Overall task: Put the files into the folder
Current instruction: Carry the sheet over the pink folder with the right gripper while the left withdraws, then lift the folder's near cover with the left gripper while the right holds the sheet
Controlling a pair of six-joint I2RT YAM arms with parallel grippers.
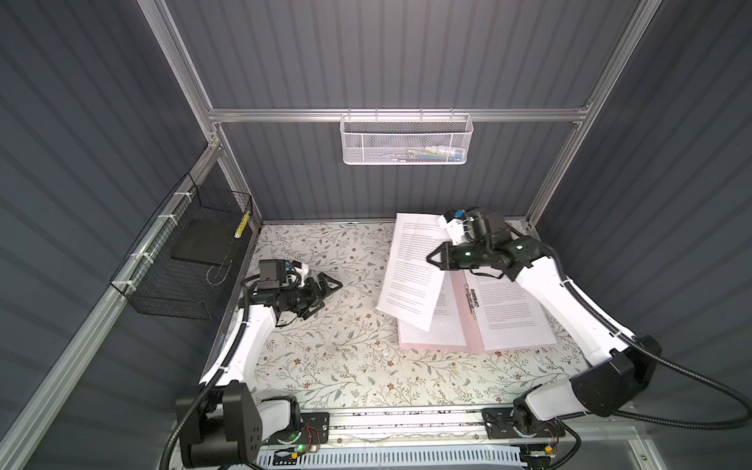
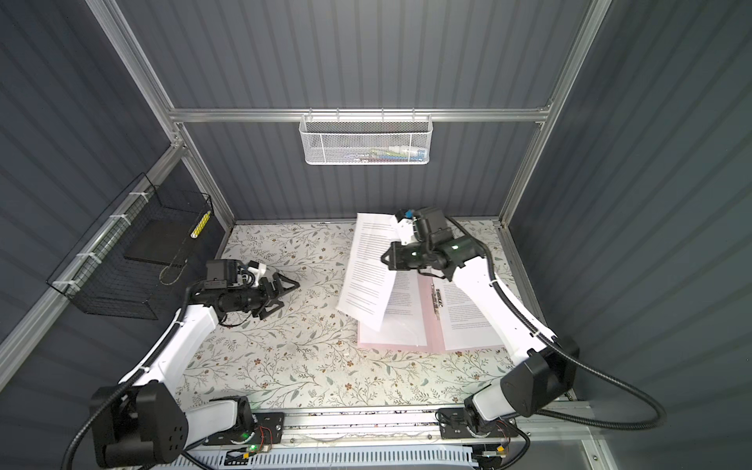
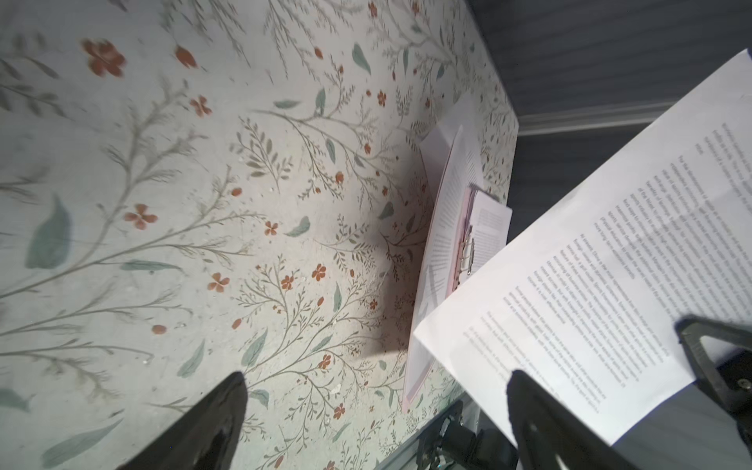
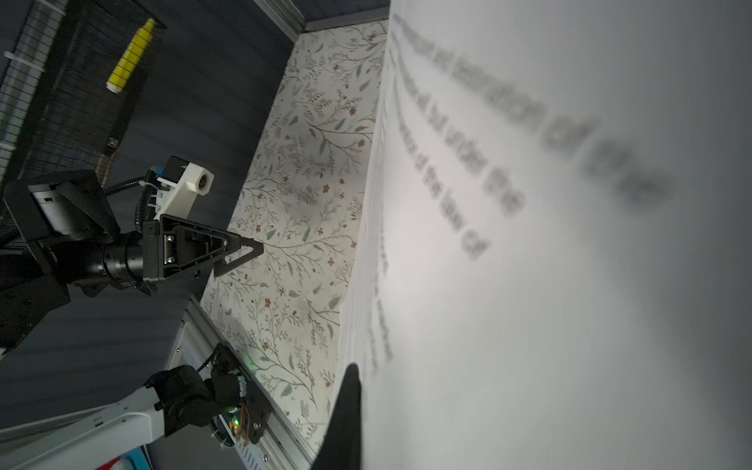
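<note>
The folder (image 1: 468, 303) is lower than my open left gripper, with bare table between them, so my left gripper will next move across and down onto the cover edge that faces it.
My right gripper (image 1: 432, 258) (image 2: 383, 257) is shut on the edge of one of the files, a white printed sheet (image 1: 411, 268) (image 2: 368, 264) that hangs tilted above the folder's left half. The pale pink folder (image 1: 468, 303) (image 2: 428, 303) lies open on the right of the table, with a printed sheet (image 1: 512, 313) on its right half and another sheet (image 1: 445, 323) on its left. In the right wrist view the held sheet (image 4: 569, 285) fills the right half of the frame and hides one finger. My left gripper (image 1: 325, 299) (image 3: 378, 378) hovers open and empty over the table's left side.
A black wire basket (image 1: 162, 293) on the left wall holds a dark slab (image 1: 199, 244) and a yellow marker (image 1: 243, 226). A white mesh basket (image 1: 407, 140) hangs on the back wall. The floral table (image 1: 325, 366) ends at a metal rail in front.
</note>
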